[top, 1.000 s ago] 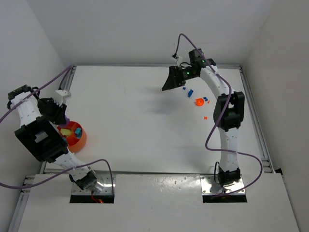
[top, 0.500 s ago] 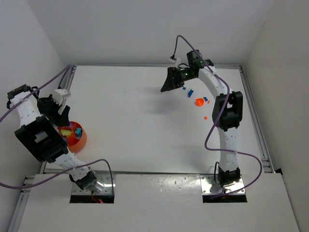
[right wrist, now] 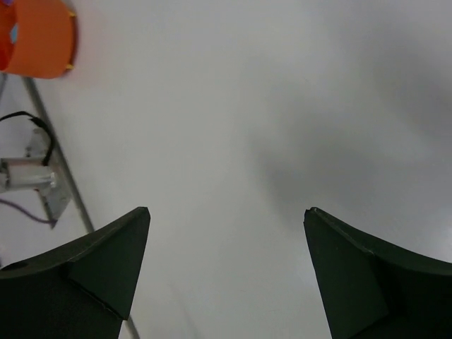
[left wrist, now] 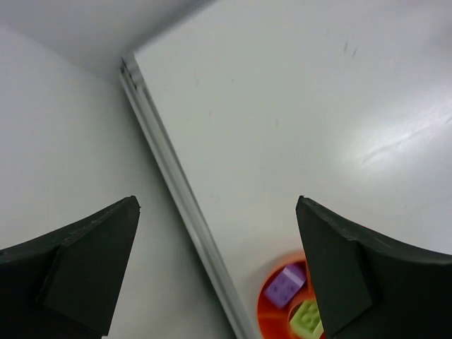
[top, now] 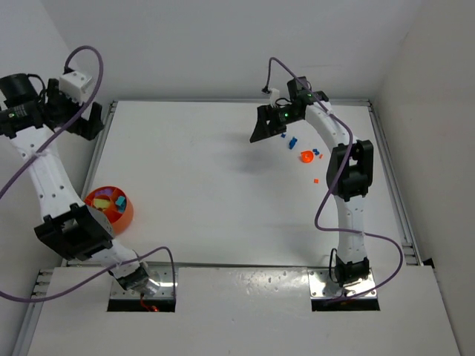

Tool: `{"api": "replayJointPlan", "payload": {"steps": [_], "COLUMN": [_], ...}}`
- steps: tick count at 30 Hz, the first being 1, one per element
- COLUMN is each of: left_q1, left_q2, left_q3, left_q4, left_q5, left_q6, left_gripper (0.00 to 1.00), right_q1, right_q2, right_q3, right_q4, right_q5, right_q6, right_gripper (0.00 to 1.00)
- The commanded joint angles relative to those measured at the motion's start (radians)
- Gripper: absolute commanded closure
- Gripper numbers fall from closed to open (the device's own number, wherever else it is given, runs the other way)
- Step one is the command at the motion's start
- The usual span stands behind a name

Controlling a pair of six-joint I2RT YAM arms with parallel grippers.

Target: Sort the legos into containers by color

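Note:
My right gripper moves to the right in the top view and lowers onto the round orange lego's edge (top: 311, 154) by the small blue legos next, since it lies loose.
The container, a small orange bowl (top: 111, 209), sits near the table's left edge and holds yellow, cyan, purple and green legos. In the left wrist view a purple brick (left wrist: 284, 285) and a green brick (left wrist: 306, 318) lie in the bowl (left wrist: 271, 311). My left gripper (top: 87, 123) (left wrist: 217, 205) hangs high over the far left rail, open and empty. Blue legos (top: 293, 141) and an orange piece (top: 306, 156) lie loose at the far right. My right gripper (top: 260, 130) (right wrist: 226, 210) hovers just left of them, open, over bare table.
A metal rail (left wrist: 185, 212) runs along the table's left edge beside the white wall, and another rail (top: 391, 178) along the right edge. A tiny orange bit (top: 315, 180) lies by the right arm. The right wrist view catches the bowl (right wrist: 39, 35) far off.
My left gripper opened wide over the bowl, then rose and swung toward the far left corner. The right gripper shifted only slightly.

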Motion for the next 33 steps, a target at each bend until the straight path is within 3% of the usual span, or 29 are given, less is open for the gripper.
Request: {"api": "replayJointPlan", "payload": {"steps": [1,6,8,13,16,21,24,28,33], "left_q1": [-0.114,-0.317,-0.41,-0.622,-0.622,-0.674,-0.694,-0.714,-0.714], "left_q2": [-0.127,-0.153,-0.17,-0.271,-0.271,-0.271,-0.262,-0.253,-0.253], "left_q3": [0.021,-0.025,-0.116,-0.347,-0.388,-0.433,-0.443,-0.443,-0.443], "left_q4": [0.164,0.193,0.217,0.403,0.403,0.403,0.403,0.383,0.374], "left_q5": [0.053,-0.012,-0.001,-0.176,-0.17,-0.133,-0.124,-0.124,-0.124], "left_q6": [-0.245,-0.481,-0.542,-0.717,-0.737,-0.701,-0.69,-0.67,-0.661], "left_gripper": [0.0,0.0,0.0,0.13,0.15,0.15,0.15,0.15,0.12], "right_q1": [0.004,-0.045,-0.064,-0.142,-0.165,-0.196,-0.216,-0.252,-0.272], "right_q2": [-0.048,-0.11,-0.137,-0.162,-0.142,-0.119,-0.107,-0.018,0.077], "right_q3": [0.008,-0.077,-0.125,-0.22,-0.231,-0.228,-0.24,-0.109,-0.016], "right_q4": [-0.011,-0.011,-0.001,0.066,0.075,0.069,0.078,-0.059,-0.165], "right_q5": [0.181,0.498,0.555,0.681,0.738,0.688,0.58,0.424,0.396], "right_q6": [-0.113,-0.19,-0.212,-0.195,-0.195,-0.282,-0.377,-0.5,-0.593], "right_gripper": [0.1,0.19,0.23,0.33,0.34,0.37,0.43,0.48,0.52]}}
